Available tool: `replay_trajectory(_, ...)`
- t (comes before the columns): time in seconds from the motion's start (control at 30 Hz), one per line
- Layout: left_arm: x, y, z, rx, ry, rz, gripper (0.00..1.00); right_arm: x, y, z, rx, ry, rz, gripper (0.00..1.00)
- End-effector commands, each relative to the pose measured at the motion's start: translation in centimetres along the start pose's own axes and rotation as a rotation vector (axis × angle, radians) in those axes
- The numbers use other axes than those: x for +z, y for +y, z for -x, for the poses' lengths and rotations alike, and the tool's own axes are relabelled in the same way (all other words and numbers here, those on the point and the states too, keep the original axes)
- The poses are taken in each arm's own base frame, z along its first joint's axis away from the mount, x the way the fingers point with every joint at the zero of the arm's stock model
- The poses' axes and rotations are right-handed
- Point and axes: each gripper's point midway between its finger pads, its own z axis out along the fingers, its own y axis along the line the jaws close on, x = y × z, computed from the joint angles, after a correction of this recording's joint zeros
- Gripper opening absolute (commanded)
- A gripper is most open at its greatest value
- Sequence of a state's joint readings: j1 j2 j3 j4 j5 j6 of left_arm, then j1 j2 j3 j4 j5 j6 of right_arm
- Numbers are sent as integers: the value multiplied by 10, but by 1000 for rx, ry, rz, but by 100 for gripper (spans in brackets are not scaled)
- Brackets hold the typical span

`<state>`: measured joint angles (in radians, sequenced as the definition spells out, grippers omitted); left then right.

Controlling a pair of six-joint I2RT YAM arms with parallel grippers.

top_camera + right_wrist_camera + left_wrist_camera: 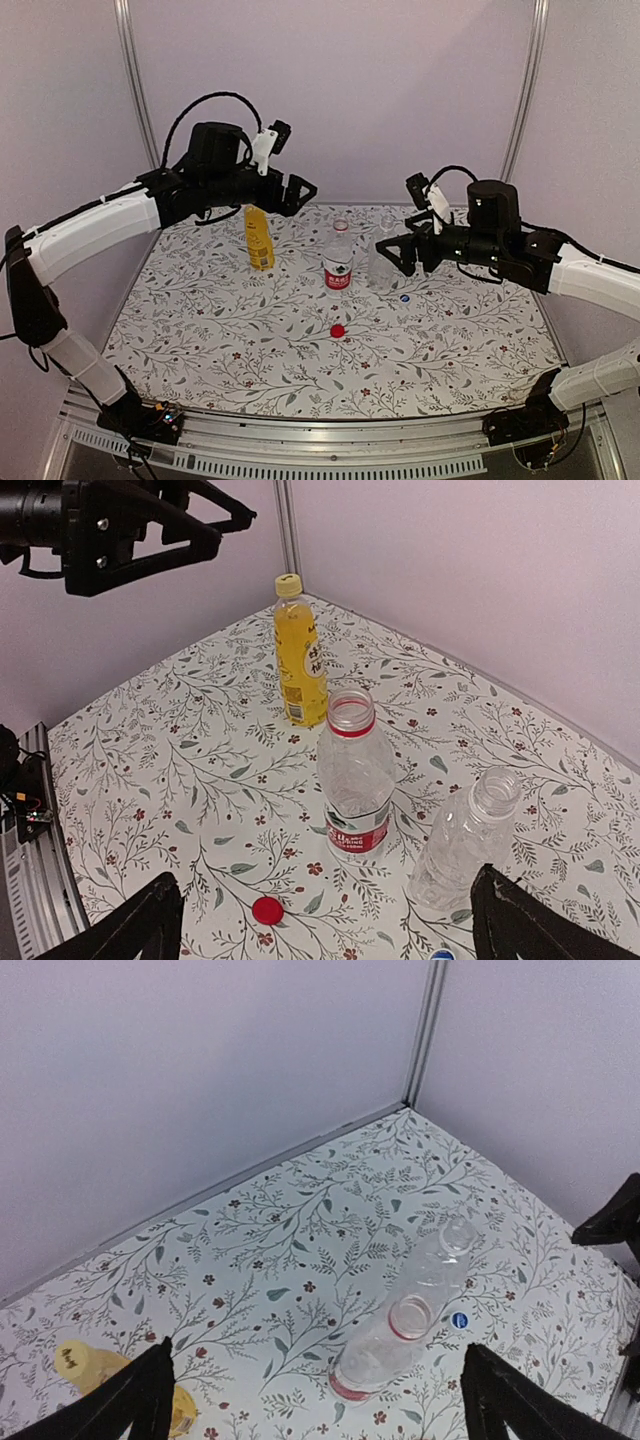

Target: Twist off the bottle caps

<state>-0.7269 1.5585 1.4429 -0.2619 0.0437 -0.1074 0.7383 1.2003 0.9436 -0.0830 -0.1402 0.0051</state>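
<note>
My left gripper should turn toward the yellow-liquid bottle next and go down around the yellow cap [288, 583] to close there, because the necks of the other bottles are already bare.
Three bottles stand mid-table. The yellow-liquid bottle [259, 240] has its yellow cap [288, 583] on. The red-label bottle [338, 264] and the clear unlabelled bottle [381, 265] have bare necks. A red cap [337, 330] lies on the cloth in front of the red-label bottle. A blue-white cap [405, 297] lies by the clear bottle's base. My left gripper [300, 192] hangs open and empty, above and right of the yellow bottle. My right gripper [394, 256] is open and empty beside the clear bottle [465, 840], apart from it.
A floral cloth [200, 330] covers the table. Pale walls with metal corner posts [130, 80] close in the back and sides. An aluminium rail [330, 440] with the arm bases runs along the near edge.
</note>
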Motion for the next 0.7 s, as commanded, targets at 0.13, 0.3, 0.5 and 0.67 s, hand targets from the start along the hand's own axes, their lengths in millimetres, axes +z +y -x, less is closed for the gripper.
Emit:
replay_trajectory(0.13, -21, 117, -24, -101, 88, 304, 98, 8, -8, 11, 40, -13, -31, 99)
replay_trajectory(0.3, -16, 158, -42, -133, 142, 384, 97, 13, -8, 4, 38, 6, -28, 99)
replay_trajectory(0.5, 7, 181, -65, -169, 213, 397, 91, 18, -7, -2, 43, 15, -14, 99)
replay_trajectory(0.67, 21, 184, -72, -163, 226, 386, 86, 19, -6, -5, 44, 12, -6, 99)
